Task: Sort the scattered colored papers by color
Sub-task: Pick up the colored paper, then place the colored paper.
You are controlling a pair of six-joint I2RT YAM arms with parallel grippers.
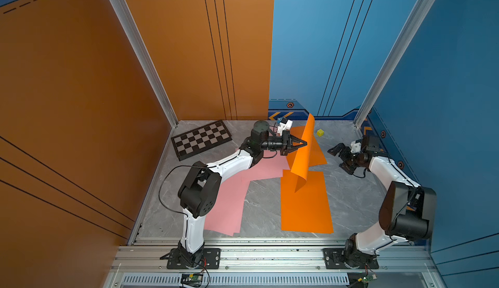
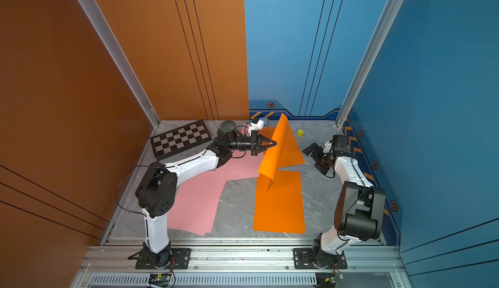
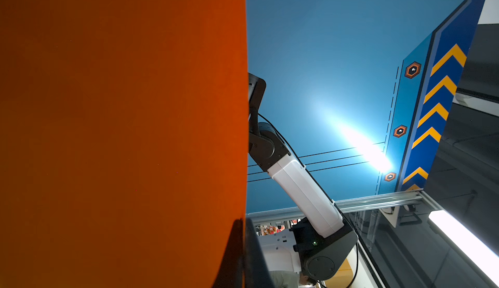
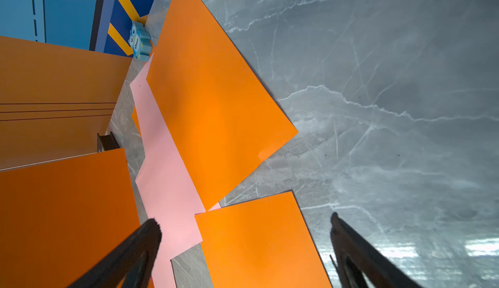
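My left gripper draws back, lowers and releases this same-colored sheet next on the flat front orange paper, below the gripper and back toward the base.
My left gripper [image 1: 305, 143] is shut on the edge of an orange paper [image 1: 303, 159] and holds it up in the air, curling over the table; this sheet fills half the left wrist view [image 3: 121, 111], pinched at the fingertips of the gripper [image 3: 243, 223]. Another orange paper [image 1: 306, 205] lies flat at the front and one more [image 1: 314, 155] behind it. Pink papers [image 1: 229, 200] overlap under the left arm. My right gripper [image 1: 336, 157] hangs open and holds nothing, right of the papers; between its fingers [image 4: 244, 222] I see the flat orange [image 4: 216, 111] and pink [image 4: 167, 186] sheets.
A black-and-grey checkered board [image 1: 201, 139] lies at the back left. A small yellow cube [image 1: 320, 132] sits at the back right, and a little blue owl toy [image 4: 139, 39] stands against the back wall. Orange and blue walls close in the marble table [image 1: 351, 192].
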